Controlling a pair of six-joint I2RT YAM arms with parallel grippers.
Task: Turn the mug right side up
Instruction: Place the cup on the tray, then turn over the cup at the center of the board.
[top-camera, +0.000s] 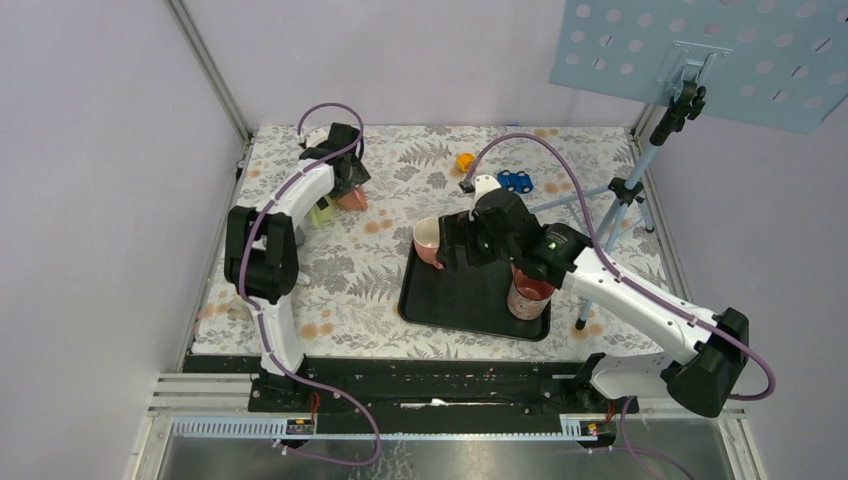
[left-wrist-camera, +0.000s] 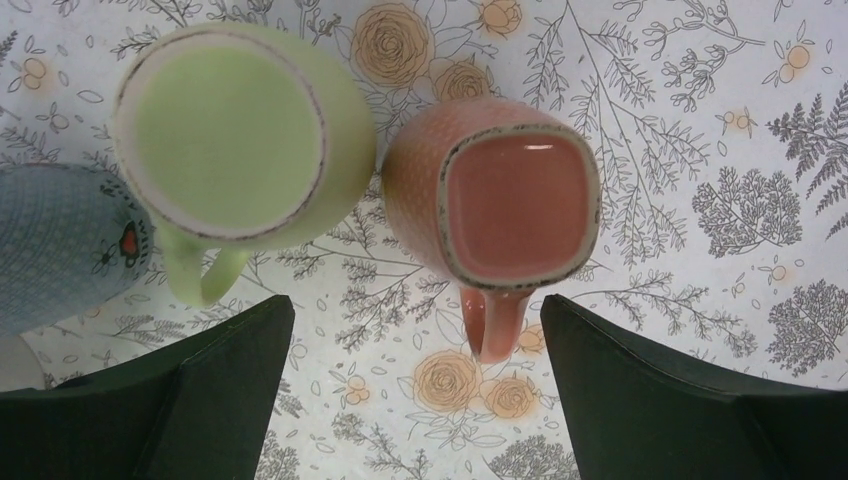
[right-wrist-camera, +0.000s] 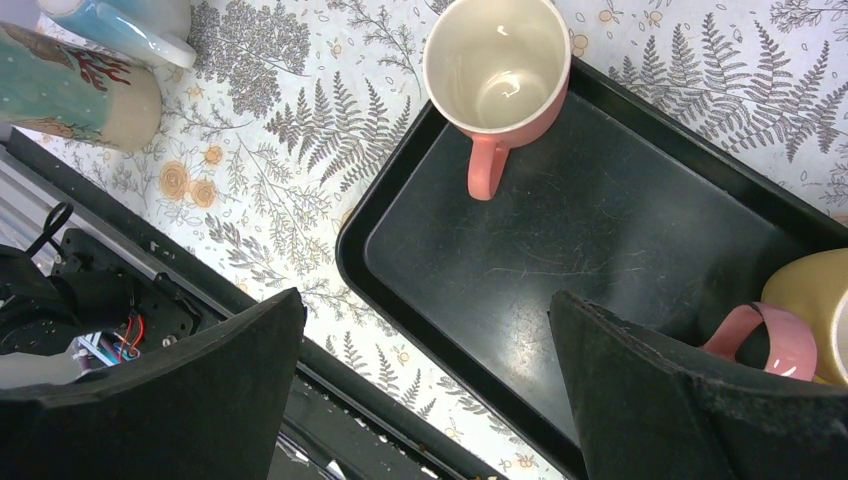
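Observation:
My left gripper goes down and toward the right in the wrist view around the salmon mug's handle (left-wrist-camera: 493, 322) next, because the handle sits off-center between the open fingers.
Two mugs stand upside down on the flowered cloth at the far left: a salmon square-based mug (left-wrist-camera: 515, 200) (top-camera: 352, 200) and a pale green mug (left-wrist-camera: 230, 130) (top-camera: 322, 212). My left gripper (left-wrist-camera: 415, 390) (top-camera: 345, 182) hovers open right above them, touching neither. The salmon mug's handle (left-wrist-camera: 493, 322) points toward the gap, nearer the right finger. My right gripper (right-wrist-camera: 425, 390) (top-camera: 452, 245) is open and empty over the black tray (right-wrist-camera: 600, 230). A pink mug (right-wrist-camera: 497, 65) (top-camera: 428, 240) with a cream inside stands upright on the tray's corner, ahead of that gripper.
A blue patterned mug (left-wrist-camera: 60, 240) stands left of the green one. A yellowish mug with a pink handle (right-wrist-camera: 805, 315) (top-camera: 528, 295) sits on the tray. A teal mug (right-wrist-camera: 70, 90) and a light blue one (right-wrist-camera: 130, 25) stand off the tray. A blue toy car (top-camera: 515, 181) and a tripod (top-camera: 625, 195) stand at the back right.

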